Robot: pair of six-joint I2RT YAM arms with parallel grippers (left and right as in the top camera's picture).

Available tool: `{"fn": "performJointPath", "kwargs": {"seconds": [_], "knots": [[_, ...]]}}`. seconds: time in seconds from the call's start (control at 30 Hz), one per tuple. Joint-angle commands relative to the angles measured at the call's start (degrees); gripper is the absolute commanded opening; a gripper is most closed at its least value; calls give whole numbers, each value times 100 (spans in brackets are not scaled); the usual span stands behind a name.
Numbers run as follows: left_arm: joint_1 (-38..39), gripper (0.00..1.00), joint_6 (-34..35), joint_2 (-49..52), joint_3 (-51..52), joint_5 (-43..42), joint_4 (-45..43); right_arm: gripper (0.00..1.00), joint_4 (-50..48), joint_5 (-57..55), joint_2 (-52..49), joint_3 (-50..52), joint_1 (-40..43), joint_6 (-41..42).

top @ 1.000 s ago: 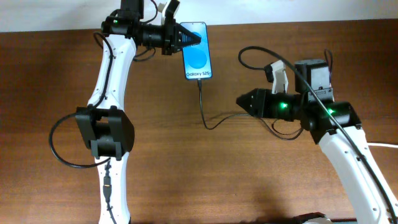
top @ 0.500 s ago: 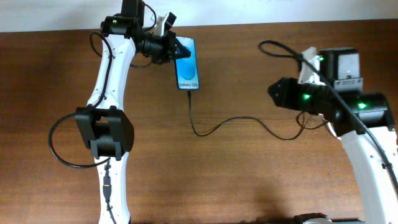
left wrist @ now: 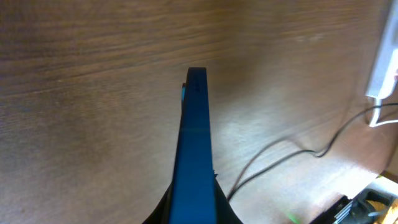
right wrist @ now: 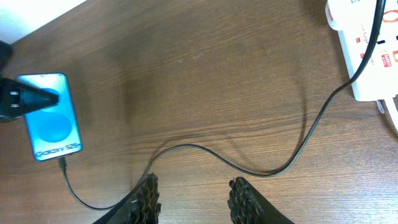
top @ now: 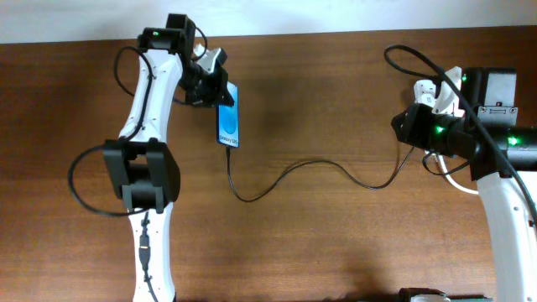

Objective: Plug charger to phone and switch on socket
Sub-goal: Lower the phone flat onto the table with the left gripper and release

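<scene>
The top end of the charger already meets the phone's bottom edge, so my left gripper will lower toward the bare wood below the phone and release it next.
The phone shows its blue screen at the back left of the table, and my left gripper is shut on its top end. In the left wrist view the phone stands edge-on between the jaws. The charger is a thin black cable that meets the phone's bottom edge and curves across the wood to the socket, a white strip with red marks. My right gripper hangs open above the cable with nothing between its fingers; it is far to the right of the phone.
A thick white cord loops beside the right arm's wrist. The left arm's own black cable bows out on the left side. The table's back edge meets a white wall.
My left gripper has carried the phone leftwards and nearer the front, dragging the cable with it. The right arm has drawn back to the right, away from the phone.
</scene>
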State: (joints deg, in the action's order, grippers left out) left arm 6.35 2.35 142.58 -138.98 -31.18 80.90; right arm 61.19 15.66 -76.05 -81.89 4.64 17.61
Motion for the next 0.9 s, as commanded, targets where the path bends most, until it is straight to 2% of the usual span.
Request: {"fn": "performJointPath", "kwargs": {"seconds": [0.0,0.43,0.57,0.63,0.73,0.87], "knots": [[-7,0,0,402,109,37,-50,39,-2,-101,79,-105,31,0],[-7,0,-4,831,111,275,-177,39,44,-98,79,-105,31,-2],[-9,3,-7,955,111,275,-173,39,46,-98,79,-105,31,-2],[-9,8,-7,955,111,275,-177,39,46,-98,79,-105,31,-2],[-15,28,-7,955,111,278,-177,39,55,-98,79,-105,31,-4],[-59,39,-7,955,103,278,-168,39,59,-120,79,-105,31,-4]]}}
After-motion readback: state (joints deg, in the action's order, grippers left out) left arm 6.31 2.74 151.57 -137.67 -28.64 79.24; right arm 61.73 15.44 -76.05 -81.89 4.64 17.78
